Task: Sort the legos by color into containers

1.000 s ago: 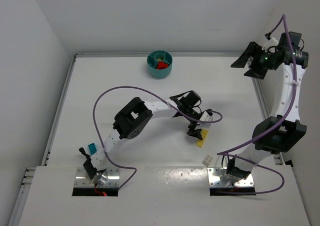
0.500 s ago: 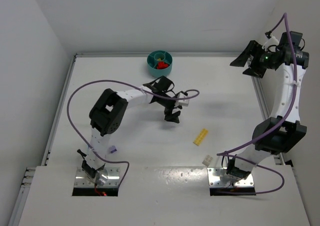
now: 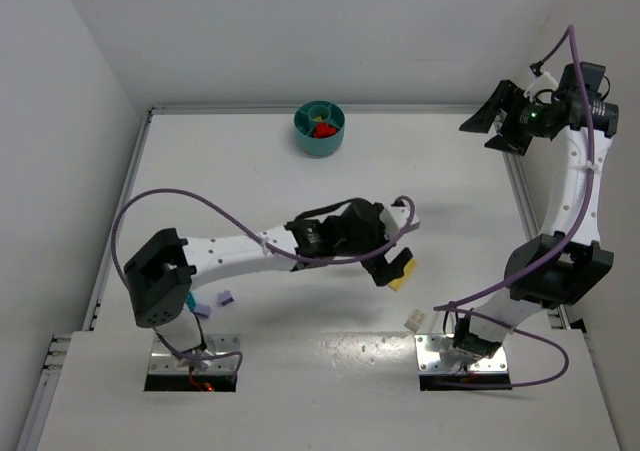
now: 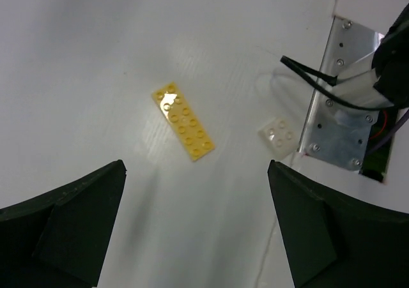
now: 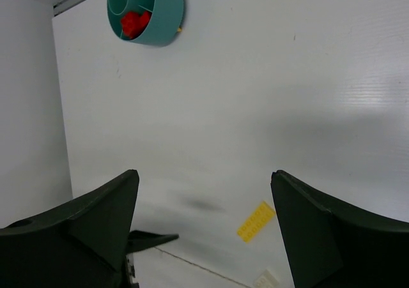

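The left gripper lowers toward the yellow lego next, turning until its fingers straddle the yellow lego's end nearer the pale lego, as the lego lies slanted to them.
A flat yellow lego lies on the white table, and my left gripper hovers high above it, open and empty. In the left wrist view the yellow lego lies ahead of the gripper, between the lines of its spread fingers. A pale lego lies near the right arm's base and also shows in the left wrist view. The round teal bowl stands at the far edge with red legos in one compartment. My right gripper is raised at the far right, open and empty.
A pale purple lego lies by the left arm's base. The right wrist view shows the bowl, the red legos and the yellow lego far below. The right base plate is close to the pale lego.
My left gripper has swung from the middle of the table back toward the near right and now sits over the yellow lego. The right arm has not moved.
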Controlling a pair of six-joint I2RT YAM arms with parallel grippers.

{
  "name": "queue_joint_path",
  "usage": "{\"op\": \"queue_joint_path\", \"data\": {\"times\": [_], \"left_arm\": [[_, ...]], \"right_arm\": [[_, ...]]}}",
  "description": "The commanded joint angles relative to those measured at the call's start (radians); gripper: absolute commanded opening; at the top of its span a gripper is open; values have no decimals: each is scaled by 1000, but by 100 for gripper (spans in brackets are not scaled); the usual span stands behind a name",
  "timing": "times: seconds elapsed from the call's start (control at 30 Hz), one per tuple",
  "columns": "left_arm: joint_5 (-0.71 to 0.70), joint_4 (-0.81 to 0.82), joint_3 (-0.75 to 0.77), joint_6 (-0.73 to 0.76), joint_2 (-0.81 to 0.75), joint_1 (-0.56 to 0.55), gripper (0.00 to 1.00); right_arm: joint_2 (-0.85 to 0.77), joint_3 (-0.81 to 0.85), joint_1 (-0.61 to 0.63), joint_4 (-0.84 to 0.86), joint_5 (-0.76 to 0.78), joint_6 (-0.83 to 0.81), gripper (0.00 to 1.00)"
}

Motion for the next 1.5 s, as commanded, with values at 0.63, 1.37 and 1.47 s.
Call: {"op": "queue_joint_path", "data": {"times": [0.63, 1.37, 1.47], "left_arm": [[-525, -107, 277, -401, 337, -197, 65], [-454, -207, 339, -431, 480, -216, 75], [-445, -207, 349, -431, 504, -216, 73]], "right_arm": [[-29, 56, -6, 16, 23, 9, 85], [-20, 47, -6, 16, 4, 9, 85], [-20, 47, -6, 16, 4, 9, 85]]}}
